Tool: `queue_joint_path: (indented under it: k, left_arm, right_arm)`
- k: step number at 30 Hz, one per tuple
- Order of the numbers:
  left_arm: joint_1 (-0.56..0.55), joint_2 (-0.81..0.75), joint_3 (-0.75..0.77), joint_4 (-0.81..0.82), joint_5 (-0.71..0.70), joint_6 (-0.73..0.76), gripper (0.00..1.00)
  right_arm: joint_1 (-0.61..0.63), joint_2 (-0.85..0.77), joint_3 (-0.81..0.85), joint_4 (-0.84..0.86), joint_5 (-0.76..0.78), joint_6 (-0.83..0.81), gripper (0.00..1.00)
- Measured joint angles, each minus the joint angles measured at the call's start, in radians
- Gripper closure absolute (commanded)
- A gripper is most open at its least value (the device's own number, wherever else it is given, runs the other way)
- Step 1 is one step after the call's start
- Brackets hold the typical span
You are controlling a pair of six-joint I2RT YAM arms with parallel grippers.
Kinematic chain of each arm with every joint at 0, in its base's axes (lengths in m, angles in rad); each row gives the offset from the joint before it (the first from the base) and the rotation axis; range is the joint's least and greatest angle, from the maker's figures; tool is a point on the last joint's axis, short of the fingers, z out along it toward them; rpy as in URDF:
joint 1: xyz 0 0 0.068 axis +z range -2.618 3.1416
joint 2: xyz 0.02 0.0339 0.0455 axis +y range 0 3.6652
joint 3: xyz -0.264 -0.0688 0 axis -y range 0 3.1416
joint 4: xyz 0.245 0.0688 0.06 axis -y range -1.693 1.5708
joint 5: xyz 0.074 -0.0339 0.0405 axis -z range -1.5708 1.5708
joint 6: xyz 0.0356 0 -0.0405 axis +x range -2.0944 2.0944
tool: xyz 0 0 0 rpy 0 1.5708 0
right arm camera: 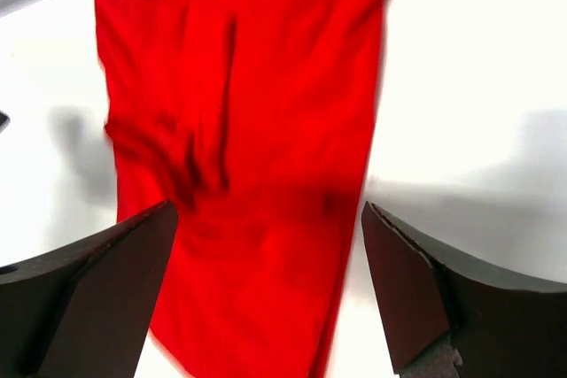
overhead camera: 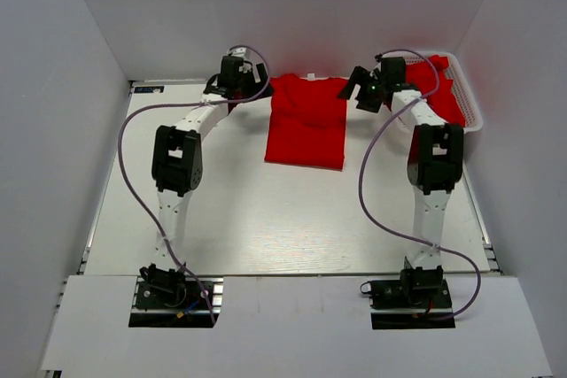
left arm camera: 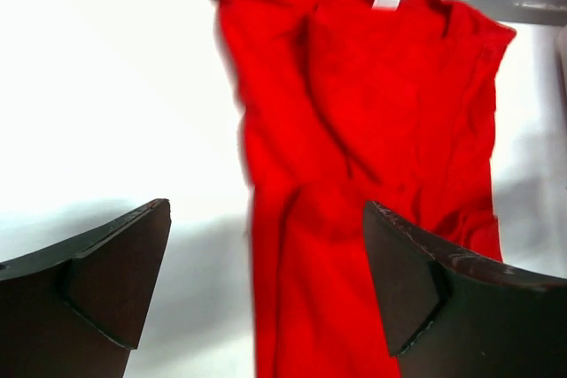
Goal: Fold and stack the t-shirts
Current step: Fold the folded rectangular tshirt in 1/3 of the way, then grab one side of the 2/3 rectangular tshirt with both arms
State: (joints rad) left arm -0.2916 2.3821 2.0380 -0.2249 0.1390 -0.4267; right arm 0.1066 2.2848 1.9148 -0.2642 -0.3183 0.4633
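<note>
The left gripper will next move back along the nearest folded side, and then it will go down onto the near folded edge's corner [overhead camera: 268,159] there.
A bright red t-shirt [overhead camera: 307,121] lies on the white table at the back middle, its sides folded in to a narrow rectangle, collar tag at the far edge. It fills the left wrist view [left arm camera: 354,130] and the right wrist view [right arm camera: 239,130]. My left gripper [overhead camera: 241,77] is open and empty at the shirt's far left corner, above the cloth [left arm camera: 266,245]. My right gripper [overhead camera: 366,86] is open and empty at the shirt's far right corner [right arm camera: 266,254]. More red t-shirts [overhead camera: 443,86] lie in a heap in the white basket.
The white mesh basket [overhead camera: 469,99] stands at the back right corner, close behind the right arm. White walls close in the table at the left, back and right. Purple cables loop along both arms.
</note>
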Motion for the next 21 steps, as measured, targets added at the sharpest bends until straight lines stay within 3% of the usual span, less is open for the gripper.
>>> queue_joint_path:
  k: [12, 21]
  left_arm:
    - [-0.056, -0.375, -0.517, 0.026, 0.076, 0.089, 0.01]
    - [-0.128, -0.401, -0.710, -0.011, 0.081, 0.130, 0.01]
  right_arm:
    - [0.062, -0.513, -0.617, 0.117, -0.018, -0.107, 0.10]
    - [0.072, -0.535, -0.882, 0.140, -0.040, -0.122, 0.10]
